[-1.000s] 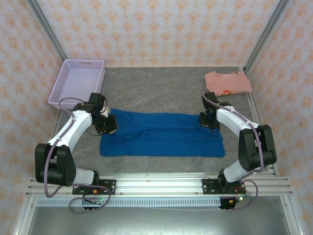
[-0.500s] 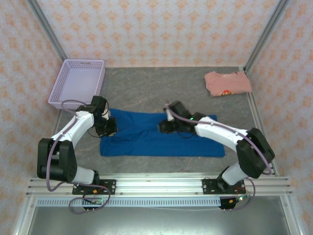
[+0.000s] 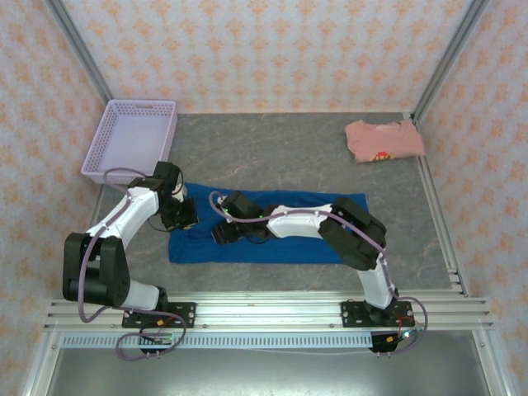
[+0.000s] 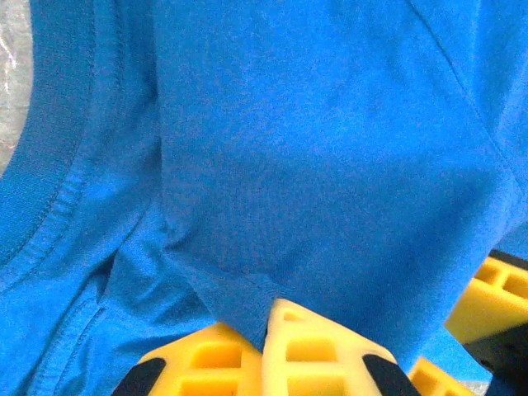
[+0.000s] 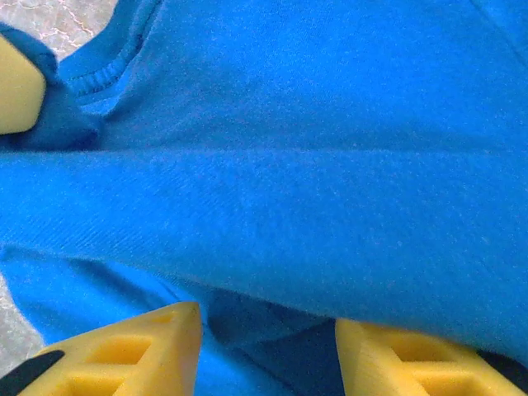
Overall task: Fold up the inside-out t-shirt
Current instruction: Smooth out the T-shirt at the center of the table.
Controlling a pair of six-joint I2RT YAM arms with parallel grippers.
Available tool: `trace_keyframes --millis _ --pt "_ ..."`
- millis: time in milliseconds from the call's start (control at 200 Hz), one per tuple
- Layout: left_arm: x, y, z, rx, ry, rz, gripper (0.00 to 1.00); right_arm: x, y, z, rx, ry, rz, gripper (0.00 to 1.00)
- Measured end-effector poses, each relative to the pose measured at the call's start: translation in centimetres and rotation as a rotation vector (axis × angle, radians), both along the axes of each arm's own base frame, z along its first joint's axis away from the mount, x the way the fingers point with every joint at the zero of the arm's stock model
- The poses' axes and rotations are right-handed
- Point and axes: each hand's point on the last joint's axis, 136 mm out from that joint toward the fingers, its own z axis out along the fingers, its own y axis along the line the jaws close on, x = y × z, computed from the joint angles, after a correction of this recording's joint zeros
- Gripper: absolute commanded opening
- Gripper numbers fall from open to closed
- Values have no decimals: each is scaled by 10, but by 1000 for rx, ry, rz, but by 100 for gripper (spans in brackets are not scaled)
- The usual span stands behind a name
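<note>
I need to first move my left gripper back low over the cloth toward its near edge, to release the pinched fold hanging raised above the shirt's layers.
The inside-out t-shirt (image 3: 330, 239) lies as a long royal-blue band across the middle of the grey table. My left gripper (image 3: 186, 216) sits at its left end, shut on a pinch of the blue cloth (image 4: 313, 148) where the yellow fingertips (image 4: 305, 330) meet. My right arm reaches far left across the shirt, and its gripper (image 3: 221, 233) hovers low over the left part, close to the left one. In the right wrist view that gripper (image 5: 268, 330) is open, with a fold of shirt (image 5: 289, 165) running across in front of it.
A lavender basket (image 3: 132, 140) stands at the back left. A salmon-pink folded shirt (image 3: 384, 140) lies at the back right. Bare grey table (image 3: 272, 148) stretches behind the blue shirt. The metal rail (image 3: 264, 313) runs along the near edge.
My right gripper has left the shirt's right end and swept left along it to the left part, its jaws widening. The left gripper has stayed shut in place.
</note>
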Motion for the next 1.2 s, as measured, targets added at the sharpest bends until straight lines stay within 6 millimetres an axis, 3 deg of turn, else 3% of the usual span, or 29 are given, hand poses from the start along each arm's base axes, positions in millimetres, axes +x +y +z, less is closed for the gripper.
trace_keyframes --millis 360,706,1041,1201 --pt "0 0 0 0 -1 -3 0 5 5 -7 -5 -3 -6 13" --pt "0 0 0 0 -3 -3 0 6 5 2 -3 -6 -14 5" --pt "0 0 0 2 -2 -3 0 -5 -8 30 23 3 -14 2" --pt "-4 1 -5 8 13 -2 0 -16 -17 23 7 48 -10 2"
